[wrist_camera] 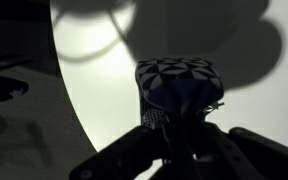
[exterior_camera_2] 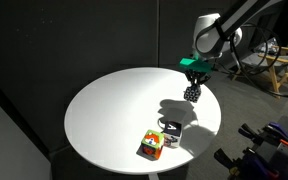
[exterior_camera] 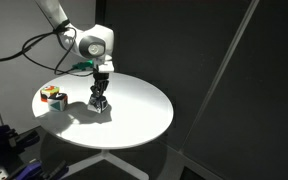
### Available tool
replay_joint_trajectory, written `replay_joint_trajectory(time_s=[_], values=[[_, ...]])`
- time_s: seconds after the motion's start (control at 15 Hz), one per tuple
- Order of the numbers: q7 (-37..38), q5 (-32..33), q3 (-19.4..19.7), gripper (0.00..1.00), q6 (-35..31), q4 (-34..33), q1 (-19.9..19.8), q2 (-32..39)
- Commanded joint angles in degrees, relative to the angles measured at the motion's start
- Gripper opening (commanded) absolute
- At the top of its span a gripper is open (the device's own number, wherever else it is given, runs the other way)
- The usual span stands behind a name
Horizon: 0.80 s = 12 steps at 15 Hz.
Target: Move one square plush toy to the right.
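The square plush toy still hangs above the clear white tabletop below my gripper, so my gripper will next lower the toy straight down and let go of it.
My gripper is shut on a square plush toy, a small cube with a blue, white and black pattern. It holds the toy over the round white table, and a shadow falls beside it. In an exterior view the gripper and toy are near the table's far right edge. In the wrist view the toy sits between the dark fingers. A second patterned cube rests on the table.
A red, green and yellow multicoloured cube lies next to the second patterned cube and also shows in an exterior view. The table has a rounded edge on all sides. Dark panels stand behind it.
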<state>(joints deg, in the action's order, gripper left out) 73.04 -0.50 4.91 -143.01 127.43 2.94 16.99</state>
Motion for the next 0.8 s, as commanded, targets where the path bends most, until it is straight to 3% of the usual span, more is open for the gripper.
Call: replay_joint_trajectory(time_s=[0.0, 0.4, 0.47, 0.53, 0.73], values=[[-1.19, -3.12, -0.19, 0.05, -2.03, -0.58, -0.72, 2.66], [-1.07, -3.45, 0.63, 0.06, -5.25, -1.26, -0.17, 6.90], [-1.14, -3.30, 0.78, 0.39, -5.46, -1.25, -0.07, 7.25], [-1.10, -3.41, 0.85, 0.40, -5.70, -1.22, -0.02, 7.47], [-1.16, -3.40, 1.03, 0.62, -5.87, -0.98, 0.15, 7.62]])
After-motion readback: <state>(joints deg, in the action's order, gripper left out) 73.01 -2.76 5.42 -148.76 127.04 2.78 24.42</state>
